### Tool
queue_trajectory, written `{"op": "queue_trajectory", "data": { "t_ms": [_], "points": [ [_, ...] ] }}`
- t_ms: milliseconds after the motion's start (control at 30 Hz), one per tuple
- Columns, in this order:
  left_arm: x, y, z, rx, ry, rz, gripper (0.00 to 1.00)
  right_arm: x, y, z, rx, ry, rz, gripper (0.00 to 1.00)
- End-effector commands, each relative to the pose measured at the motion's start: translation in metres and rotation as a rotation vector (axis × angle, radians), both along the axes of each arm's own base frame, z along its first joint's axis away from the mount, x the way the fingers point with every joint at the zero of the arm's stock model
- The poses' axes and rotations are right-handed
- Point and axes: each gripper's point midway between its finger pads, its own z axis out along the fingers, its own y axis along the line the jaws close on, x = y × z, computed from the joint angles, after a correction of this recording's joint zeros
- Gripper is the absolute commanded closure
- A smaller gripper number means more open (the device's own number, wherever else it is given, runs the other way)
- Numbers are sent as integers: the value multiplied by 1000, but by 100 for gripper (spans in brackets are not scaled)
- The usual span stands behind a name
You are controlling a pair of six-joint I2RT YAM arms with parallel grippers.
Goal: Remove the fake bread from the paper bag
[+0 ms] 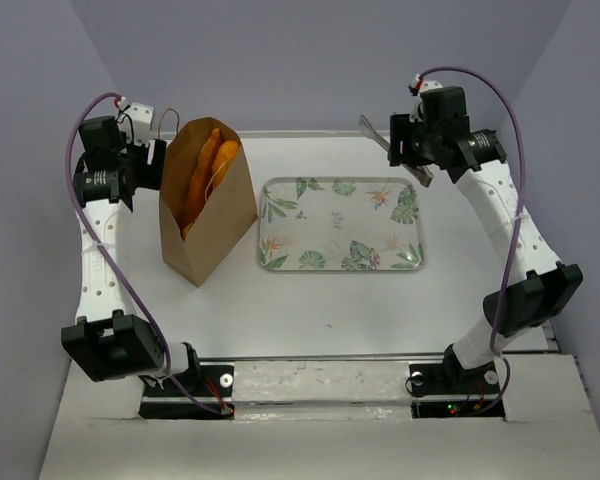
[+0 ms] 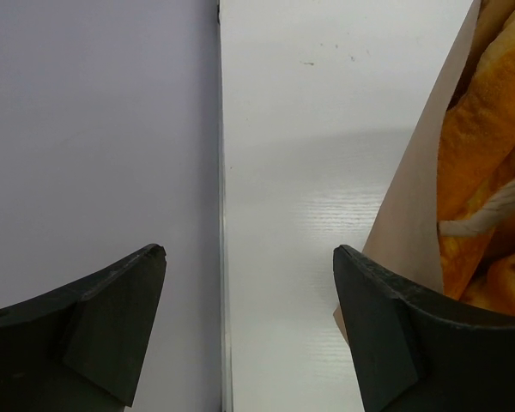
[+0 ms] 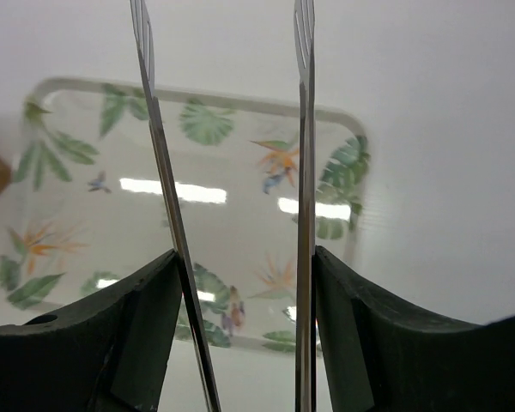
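Next, my left gripper will move up, then to the right in the top view and down over the bag's upper rim (image 1: 167, 168) (image 2: 439, 159), since both fingers hang outside the bag.
The brown paper bag (image 1: 215, 225) stands upright at the left of the table, its mouth open. Glossy orange fake bread (image 1: 208, 170) sticks up inside it. My left gripper (image 1: 148, 158) hangs open just left of the bag's top. In the left wrist view the gripper (image 2: 249, 257) holds nothing, and its right finger (image 2: 378, 318) is close to the bag's wall (image 2: 412, 197); bread (image 2: 485, 129) and a rope handle (image 2: 498, 210) show inside. My right gripper (image 3: 245, 257) is shut on metal tongs (image 3: 304, 129), raised at the back right (image 1: 410, 150).
A leaf-patterned tray (image 1: 280, 195) lies right of the bag in mid-table; its rim (image 3: 343, 116) lies below the tongs' tips. The lilac side wall (image 2: 94, 154) stands close on the left of the left gripper.
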Motion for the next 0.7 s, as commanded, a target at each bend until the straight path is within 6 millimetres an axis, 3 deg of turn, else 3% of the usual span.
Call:
{"op": "queue_trajectory", "data": {
  "t_ms": [0,33,133,167,267,367,433,567,600,633,667],
  "points": [
    [6,-5,33,14,-78,-48,10,-17,58,68,71,-141,150,36],
    [7,-6,43,15,-99,-53,10,-18,69,89,87,-189,174,36],
    [6,-18,56,-15,-101,-115,10,-24,106,107,123,-218,243,36],
    [-2,-25,71,-20,-122,-147,10,-26,113,122,145,-253,258,36],
    [-19,-26,97,10,-185,-177,9,-29,136,133,180,-283,299,36],
    [-44,-22,129,59,-269,-161,2,-27,152,133,201,-301,327,36],
    [-45,-24,139,58,-290,-173,1,-26,157,130,199,-298,337,36],
    [-20,-27,125,-3,-244,-194,1,-27,169,132,208,-301,367,36],
    [-5,-25,109,-27,-198,-199,1,-27,170,135,211,-308,371,36],
    [-3,-28,107,-54,-173,-208,1,-29,175,141,214,-319,387,36],
    [10,-34,90,-103,-118,-244,1,-32,180,143,216,-323,400,36]
  ]
}}
